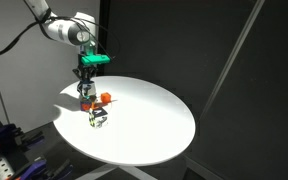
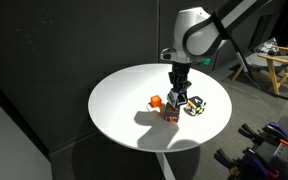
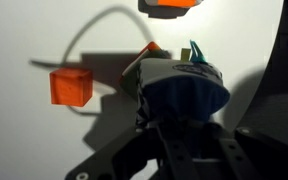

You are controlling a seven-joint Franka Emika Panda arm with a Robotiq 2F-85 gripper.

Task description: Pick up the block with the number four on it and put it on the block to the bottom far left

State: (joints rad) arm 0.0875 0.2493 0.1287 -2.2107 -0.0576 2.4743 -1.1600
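I will lower my gripper slightly next, moving a little sideways as well. The red and yellow block shows beneath the held block, so I will go onto its top [image 3: 148, 68] and then open.
My gripper [image 1: 87, 86] [image 2: 176, 88] hangs over the near-left part of the round white table. It is shut on the block with the number four [image 3: 184, 88], whose blue top fills the middle of the wrist view between the dark fingers. In an exterior view the block shows as a dark cube [image 2: 175, 98] at the fingertips. The red and yellow block [image 2: 171, 115] [image 1: 87, 103] sits on the table right below it. Only a red-and-yellow corner of it [image 3: 144, 60] peeks out beside the held block. I cannot tell whether the two touch.
A small plain orange piece [image 1: 106, 97] [image 2: 155, 101] [image 3: 71, 87] lies close beside the blocks. A white-and-black cube [image 1: 98, 118] [image 2: 194, 105] stands on the other side. The round white table [image 1: 154, 115] [image 2: 124, 95] is set against dark curtains. An orange shape [image 3: 169, 5] is cut off at the top of the wrist view.
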